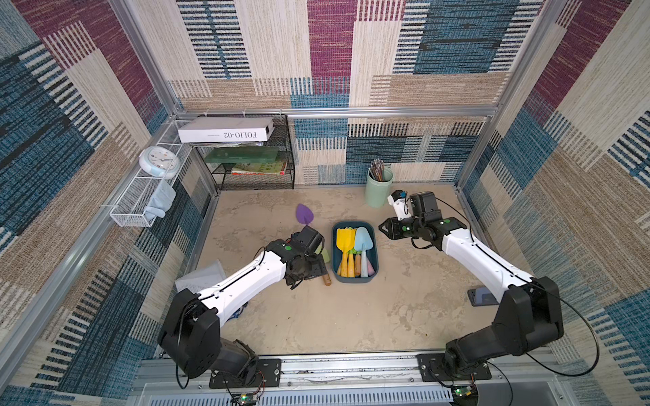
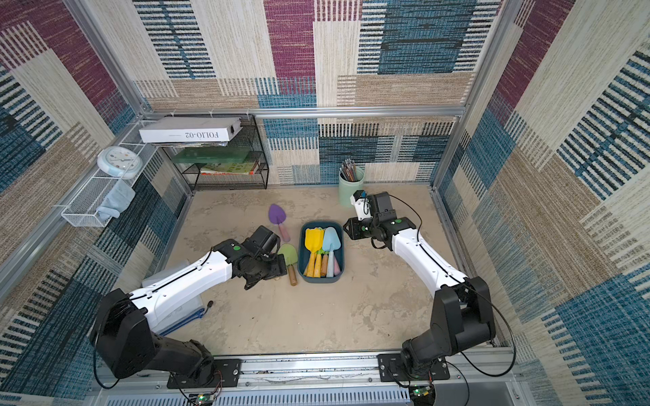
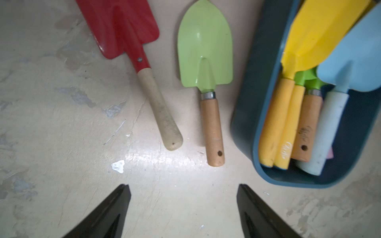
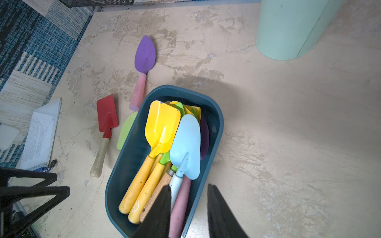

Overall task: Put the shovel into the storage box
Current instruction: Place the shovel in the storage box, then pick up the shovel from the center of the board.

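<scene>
I will next turn my left gripper in line and move it down over the near half of the red shovel's handle, because that handle is at an angle to my open fingers.
The storage box [image 1: 354,223] is a dark teal tub mid-table, also seen in a top view [image 2: 320,280], with several shovels lying in it, a yellow one [image 1: 344,239] and a light blue one [image 1: 364,239] on top. Outside it lie a green shovel [image 3: 205,51] right beside its wall [image 3: 249,107], a red shovel [image 3: 119,26] and, farther back, a purple shovel [image 1: 303,213]. My left gripper [image 3: 183,185] hangs open over bare table just short of the green and red handles. My right gripper [image 4: 189,185] hovers just to the right of the box, near its back end, jaws partly apart and empty.
A mint-green cup [image 1: 378,188] of pencils stands behind the box. A black wire rack [image 1: 253,165] with books fills the back left corner, and a white wire basket [image 1: 140,207] hangs on the left wall. Papers [image 1: 202,277] lie under the left arm, a dark device [image 1: 483,297] under the right.
</scene>
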Robot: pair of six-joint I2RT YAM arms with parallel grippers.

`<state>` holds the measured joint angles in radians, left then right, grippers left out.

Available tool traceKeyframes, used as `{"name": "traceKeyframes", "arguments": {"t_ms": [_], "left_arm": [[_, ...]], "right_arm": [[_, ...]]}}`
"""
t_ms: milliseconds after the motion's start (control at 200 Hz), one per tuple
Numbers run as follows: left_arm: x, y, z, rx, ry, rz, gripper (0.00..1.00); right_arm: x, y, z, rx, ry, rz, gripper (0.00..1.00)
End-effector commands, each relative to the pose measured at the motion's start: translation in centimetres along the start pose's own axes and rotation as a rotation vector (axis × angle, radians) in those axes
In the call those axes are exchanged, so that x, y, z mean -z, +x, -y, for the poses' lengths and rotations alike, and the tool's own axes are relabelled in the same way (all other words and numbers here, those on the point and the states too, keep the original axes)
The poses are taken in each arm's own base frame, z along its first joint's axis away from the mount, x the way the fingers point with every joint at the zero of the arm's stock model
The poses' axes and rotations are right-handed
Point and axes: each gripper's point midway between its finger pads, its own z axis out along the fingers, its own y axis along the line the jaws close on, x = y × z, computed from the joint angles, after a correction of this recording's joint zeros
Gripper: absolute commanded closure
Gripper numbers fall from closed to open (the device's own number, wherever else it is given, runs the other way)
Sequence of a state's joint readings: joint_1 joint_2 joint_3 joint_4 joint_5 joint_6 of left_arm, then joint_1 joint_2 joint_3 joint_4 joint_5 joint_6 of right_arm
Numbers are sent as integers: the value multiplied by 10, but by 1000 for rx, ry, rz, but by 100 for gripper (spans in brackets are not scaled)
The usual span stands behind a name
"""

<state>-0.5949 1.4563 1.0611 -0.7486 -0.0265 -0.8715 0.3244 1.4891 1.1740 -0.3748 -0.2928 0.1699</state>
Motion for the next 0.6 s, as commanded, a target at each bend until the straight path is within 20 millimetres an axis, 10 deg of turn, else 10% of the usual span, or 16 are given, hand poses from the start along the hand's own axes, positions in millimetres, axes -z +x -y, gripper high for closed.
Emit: {"name": "traceKeyframes", "arguments": {"t_ms": [0,591], "left_arm": [[-12,-4,-2,112,36,-12,16],[-73,-10,-10,236,-62,-85,24]], "right_arm": [[2,5,-1,6,-3,-13,67],[-6,18,0,27,-21,-34,68]]}}
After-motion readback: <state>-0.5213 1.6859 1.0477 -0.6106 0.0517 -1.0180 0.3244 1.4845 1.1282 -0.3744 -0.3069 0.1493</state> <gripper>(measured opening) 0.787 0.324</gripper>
